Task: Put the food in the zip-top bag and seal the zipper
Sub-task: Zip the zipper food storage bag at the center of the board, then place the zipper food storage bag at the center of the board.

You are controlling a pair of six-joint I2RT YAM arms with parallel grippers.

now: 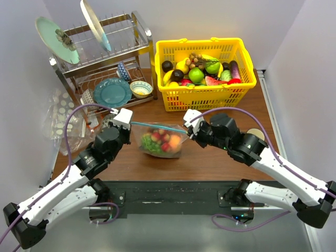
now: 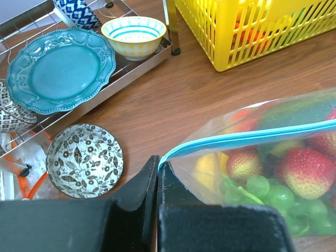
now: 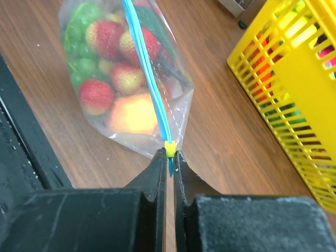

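Observation:
My right gripper should next carry the bag [image 1: 160, 141] outward to the basket's near side and then open, because the yellow slider [image 3: 169, 148] is at the end of the zipper.
The clear zip-top bag [image 1: 160, 141] hangs just above the wooden table between my two grippers, holding toy strawberries, green grapes and a peach [image 3: 131, 113]. Its teal-blue zipper [image 1: 155, 126] is stretched taut along the top. My left gripper [image 1: 126, 122] is shut on the zipper's left end [image 2: 164, 156]. My right gripper [image 1: 187, 127] is shut on the zipper's right end, pinching the small yellow slider [image 3: 169, 148]. The bag also shows in the left wrist view [image 2: 262, 178] and the right wrist view [image 3: 126, 79].
A yellow basket [image 1: 205, 73] of more toy fruit stands behind the bag. A metal dish rack [image 1: 100, 58] with plates and bowls is at the back left. A patterned bowl [image 2: 84, 160] and crinkled dotted plastic [image 1: 60, 123] lie left of the bag.

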